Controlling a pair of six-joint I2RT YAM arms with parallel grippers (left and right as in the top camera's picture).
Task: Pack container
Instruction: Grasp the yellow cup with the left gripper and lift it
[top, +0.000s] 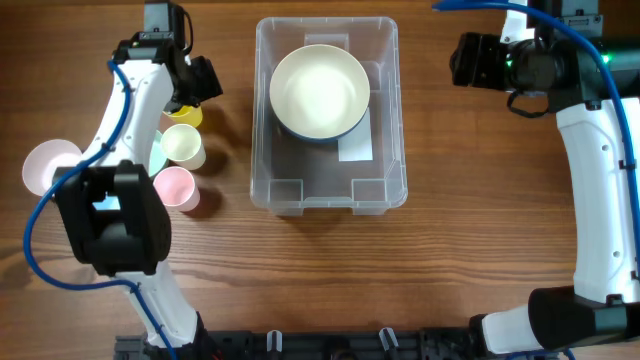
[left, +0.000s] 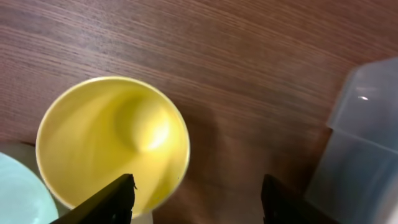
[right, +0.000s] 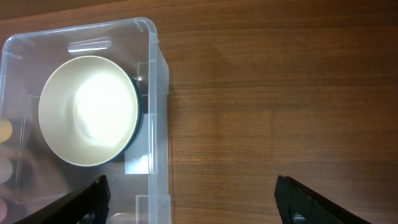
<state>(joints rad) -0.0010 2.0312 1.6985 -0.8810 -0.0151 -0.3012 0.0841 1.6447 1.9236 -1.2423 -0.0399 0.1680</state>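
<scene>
I will next lower my left gripper's open fingers astride the yellow cup's rim facing the container, as it lies below and one finger is already over the cup's opening.
The clear plastic container (top: 330, 195) stands in the middle of the table, its white label on the base. A cream bowl with a teal outside (top: 319, 92) sits inside it, toward the far end. My left gripper (top: 200, 85) is open and empty above a yellow cup (top: 188, 116), left of the container. In the left wrist view the yellow cup (left: 112, 143) lies under the left finger of the open jaws (left: 198, 199). My right gripper (top: 462, 60) is open and empty, right of the container. The right wrist view shows its jaws (right: 189, 199) straddling the container's wall (right: 158, 93), with the bowl (right: 90, 111) inside.
Left of the container stand a cream cup (top: 183, 145), a pink cup (top: 175, 188) and a mint-coloured piece (top: 160, 150). A pink bowl (top: 48, 165) sits at the far left, partly behind the left arm. The container's corner (left: 367, 137) shows in the left wrist view.
</scene>
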